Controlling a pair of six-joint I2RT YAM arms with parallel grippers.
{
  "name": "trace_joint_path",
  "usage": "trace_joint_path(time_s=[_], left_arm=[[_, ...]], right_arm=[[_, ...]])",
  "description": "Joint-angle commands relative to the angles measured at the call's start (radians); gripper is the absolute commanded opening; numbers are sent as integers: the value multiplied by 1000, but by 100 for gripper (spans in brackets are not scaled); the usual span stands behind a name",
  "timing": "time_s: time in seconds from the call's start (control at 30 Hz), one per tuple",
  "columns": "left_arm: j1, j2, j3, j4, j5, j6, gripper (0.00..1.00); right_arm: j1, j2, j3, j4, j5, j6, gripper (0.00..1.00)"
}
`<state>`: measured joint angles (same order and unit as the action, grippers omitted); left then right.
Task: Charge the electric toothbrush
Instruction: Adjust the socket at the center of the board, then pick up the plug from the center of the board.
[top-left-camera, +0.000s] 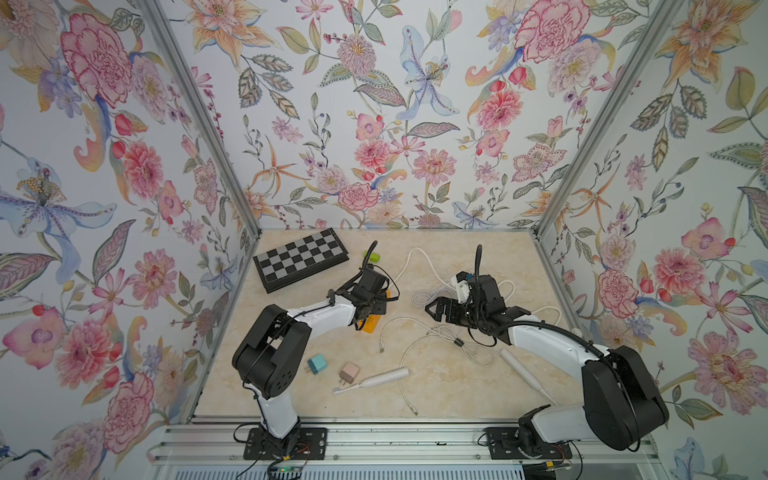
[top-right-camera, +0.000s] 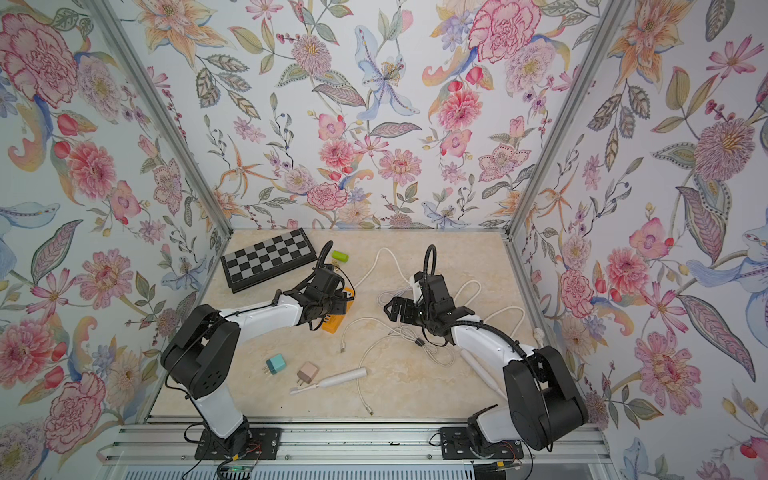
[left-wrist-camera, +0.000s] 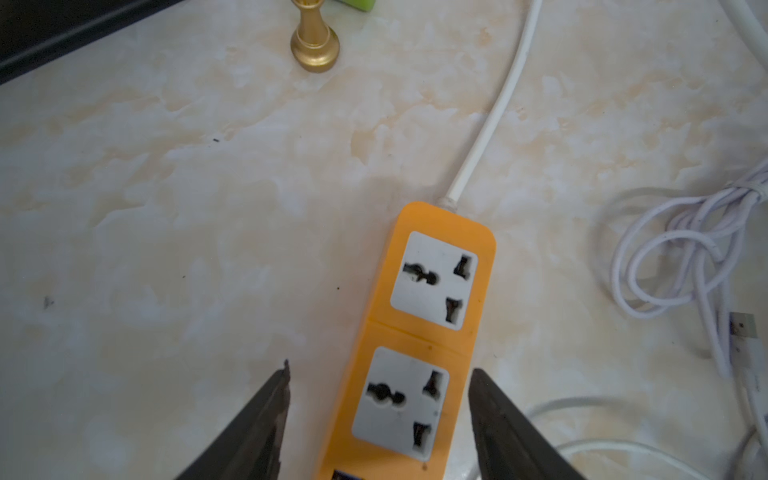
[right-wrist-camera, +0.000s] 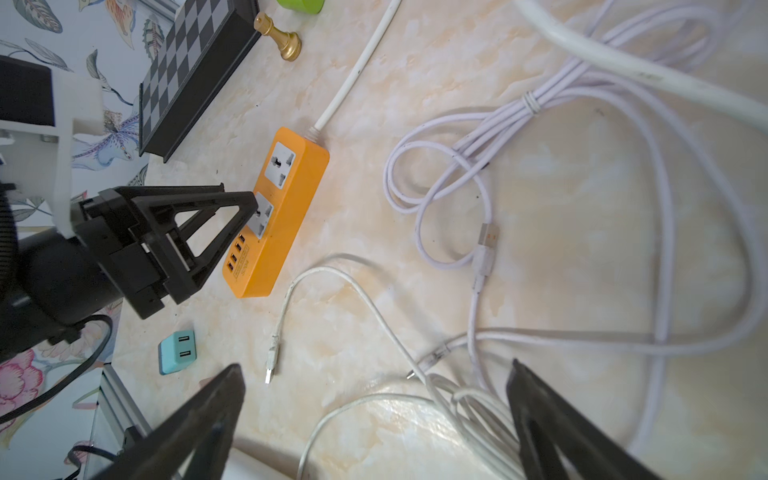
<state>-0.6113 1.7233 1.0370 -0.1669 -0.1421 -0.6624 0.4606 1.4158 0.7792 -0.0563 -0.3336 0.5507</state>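
Note:
The open left gripper draws back from the orange power strip and lowers onto the pink adapter (top-left-camera: 348, 372) next, since that lies below it, nearer the base.
The white electric toothbrush (top-left-camera: 372, 380) (top-right-camera: 332, 380) lies near the front of the table, untouched. A second white toothbrush-like stick (top-left-camera: 523, 374) lies beside the right arm. The orange power strip (top-left-camera: 371, 326) (left-wrist-camera: 415, 332) (right-wrist-camera: 278, 212) lies flat under my left gripper (top-left-camera: 370, 311) (left-wrist-camera: 380, 370). That gripper is open, with a finger on each side of the strip and a gap on both sides. My right gripper (top-left-camera: 430, 309) (right-wrist-camera: 376, 365) hangs open above the loose white USB cables (top-left-camera: 436, 336) (right-wrist-camera: 457, 399), holding nothing. A USB plug (right-wrist-camera: 271, 370) lies free near the strip.
A teal adapter (top-left-camera: 317, 363) (right-wrist-camera: 178, 351) and a pink adapter (top-left-camera: 349, 372) sit by the toothbrush. A folded chessboard (top-left-camera: 300, 258), a green object (top-left-camera: 372, 255) and a gold chess piece (left-wrist-camera: 315, 45) stand at the back left. The strip's thick white cord (left-wrist-camera: 490, 120) runs to the back.

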Motion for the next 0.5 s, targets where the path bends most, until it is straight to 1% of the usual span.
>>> trace_joint_path(time_s=[0.0, 0.07, 0.13, 0.23, 0.33, 0.4, 0.47], left_arm=[[-49, -114, -76, -121, -109, -110, 70], [-78, -191, -124, -191, -135, -154, 70], [-127, -258, -170, -270, -168, -211, 71], [-210, -332, -226, -365, -179, -291, 71], [-281, -376, -254, -468, -191, -387, 71], [-327, -401, -289, -486, -196, -417, 71], [-334, -419, -347, -458, -140, -405, 70]], right_arm=[[28, -15, 16, -16, -66, -7, 100], [54, -20, 18, -16, -100, -8, 100], [91, -32, 14, -17, -120, -13, 100], [134, -50, 7, -29, -131, -18, 100], [145, -64, -8, -35, -133, -2, 100], [148, -76, -20, -36, -134, 6, 100], [150, -88, -30, -36, -132, 9, 100]])
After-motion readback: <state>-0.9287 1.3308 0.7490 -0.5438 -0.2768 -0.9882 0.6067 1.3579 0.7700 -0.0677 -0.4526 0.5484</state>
